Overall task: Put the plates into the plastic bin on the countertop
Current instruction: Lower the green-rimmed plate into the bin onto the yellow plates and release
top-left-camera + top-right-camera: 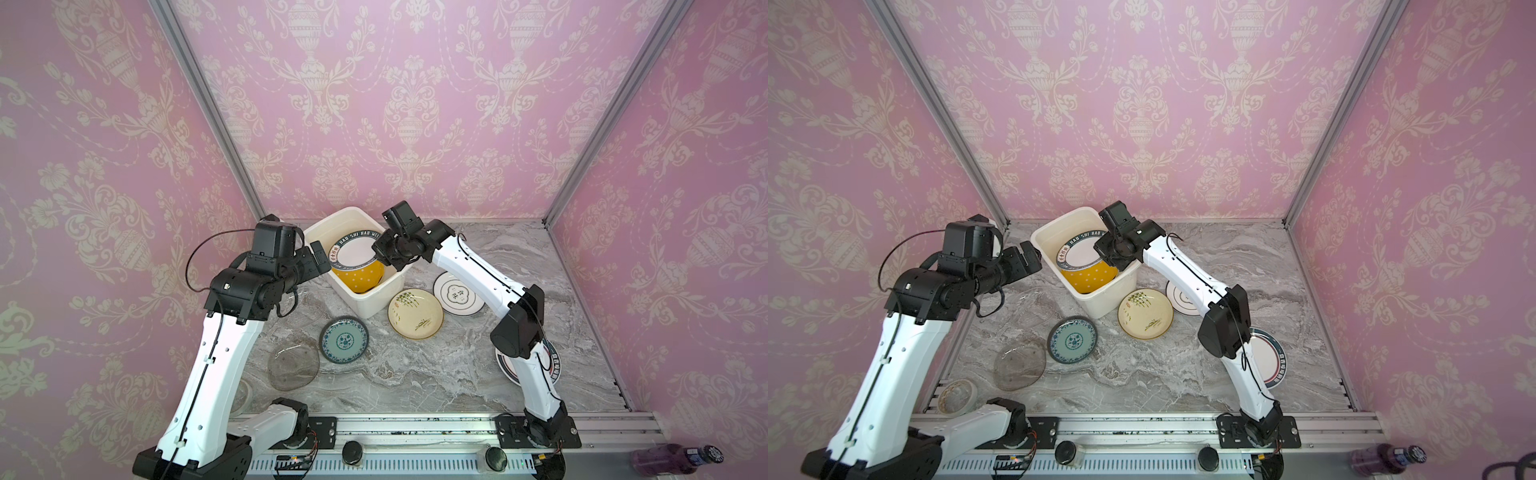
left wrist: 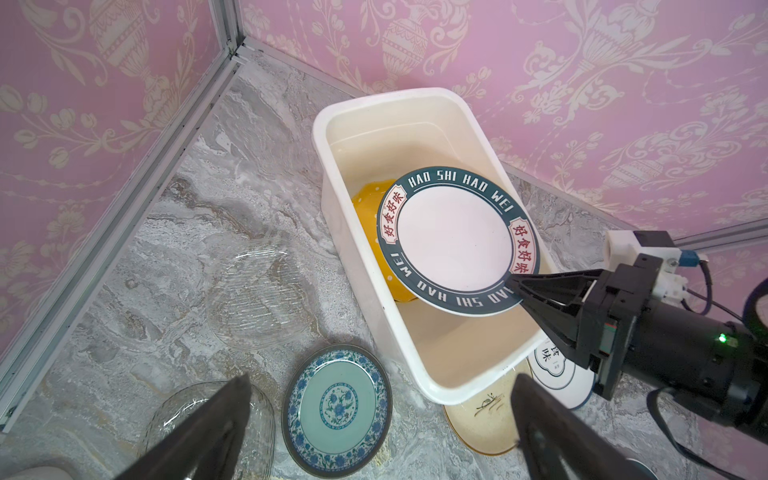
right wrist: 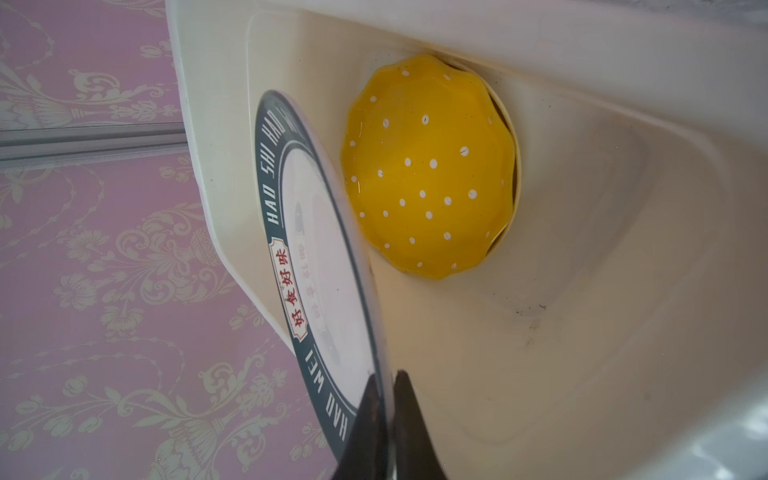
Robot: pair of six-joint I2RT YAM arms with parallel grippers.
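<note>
The dotted yellow plate (image 1: 361, 279) (image 3: 428, 174) is below my right gripper, so my right gripper needs to go down deeper into the bin and let go of the dark-rimmed plate's rim over it.
The white plastic bin (image 1: 376, 307) (image 1: 1100, 305) stands at the back of the countertop (image 1: 415, 374). My right gripper (image 3: 386, 376) (image 2: 515, 286) is shut on the rim of a white dark-rimmed plate (image 1: 355, 251) (image 3: 316, 249), which hangs tilted inside the bin above a dotted yellow plate (image 1: 361, 279) (image 3: 428, 174). My left gripper (image 2: 382, 378) (image 1: 318, 257) hovers open and empty beside the bin's left wall. Loose on the countertop lie a teal plate (image 1: 344, 340), a cream sprigged plate (image 1: 415, 313), a white plate (image 1: 455, 293) and a clear glass plate (image 1: 293, 368).
Another dark-rimmed plate (image 1: 1268, 359) lies partly under my right arm. A second glass plate (image 2: 259, 299) lies left of the bin. A clear tape roll (image 1: 957, 397) sits at the front left corner. Aluminium rails and pink walls enclose the surface.
</note>
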